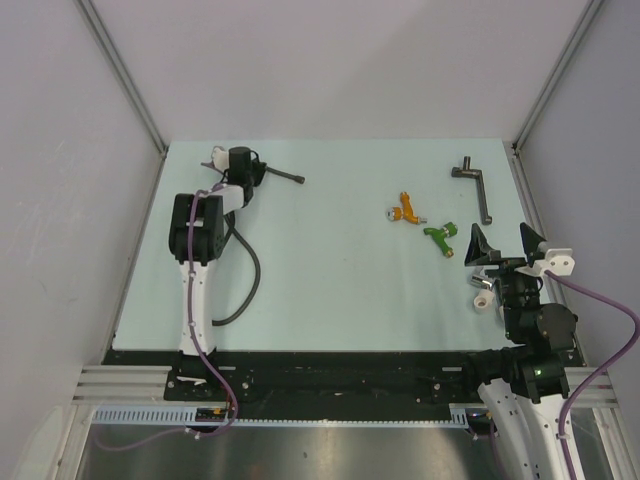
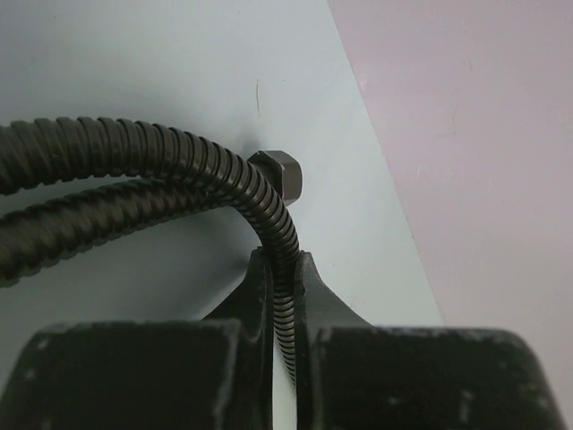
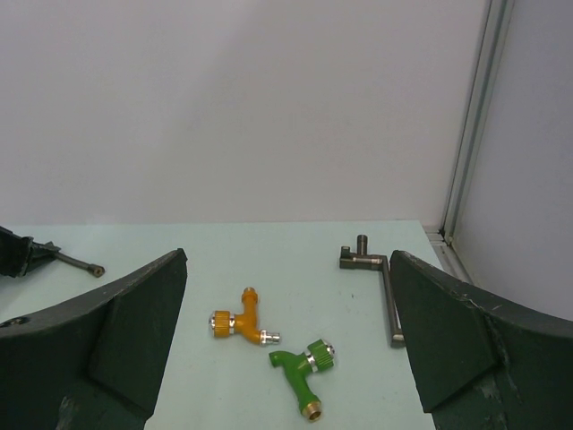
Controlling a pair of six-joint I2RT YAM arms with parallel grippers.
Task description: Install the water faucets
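I will next release the hose on the bare tabletop, back and to the right of my left gripper in the top view.
The orange faucet and the green faucet lie side by side on the pale green table, right of centre. The right wrist view shows the orange faucet and the green faucet between my fingers, a little ahead. My right gripper is open and empty, just right of the green faucet; it also shows in the right wrist view. My left gripper at the far left is shut on a long black ribbed hose. The left wrist view shows the gripper pinching the hose near its hex nut.
A dark metal L-shaped pipe lies at the far right near the wall, also seen in the right wrist view. Small silver and white fittings sit beside my right wrist. The hose trails toward the near left edge. Enclosure walls stand on three sides.
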